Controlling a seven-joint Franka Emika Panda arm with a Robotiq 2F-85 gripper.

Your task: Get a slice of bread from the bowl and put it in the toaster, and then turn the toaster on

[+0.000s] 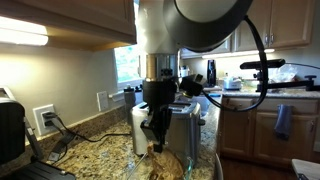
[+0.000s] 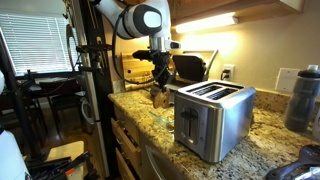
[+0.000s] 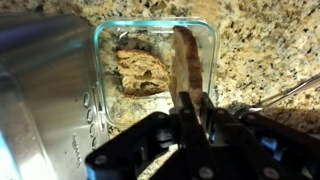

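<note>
The toaster's slots open upward beside the bowl. I therefore need to lift my gripper, carry the slice over the slot nearest the bowl [image 2: 206, 90], lower it in and let go.
My gripper [image 3: 190, 100] is shut on a slice of brown bread [image 3: 186, 62], held on edge just above the clear glass bowl [image 3: 207, 40]. More bread [image 3: 140, 72] lies in the bowl. The brushed steel toaster [image 3: 40, 90] fills the left of the wrist view, right beside the bowl. In an exterior view the toaster [image 2: 213, 118] stands on the granite counter with its two slots up, and my gripper [image 2: 160, 82] hangs behind it over the bowl [image 2: 158, 100]. In an exterior view my gripper [image 1: 154, 135] holds the slice in front of the toaster [image 1: 185, 125].
A black appliance [image 2: 190, 67] stands against the back wall. A dark bottle [image 2: 304, 98] stands beside the toaster. A black appliance [image 1: 10, 128] and a wall socket with cord [image 1: 45, 118] are at the counter's side. The granite counter [image 3: 260, 50] surrounds the bowl.
</note>
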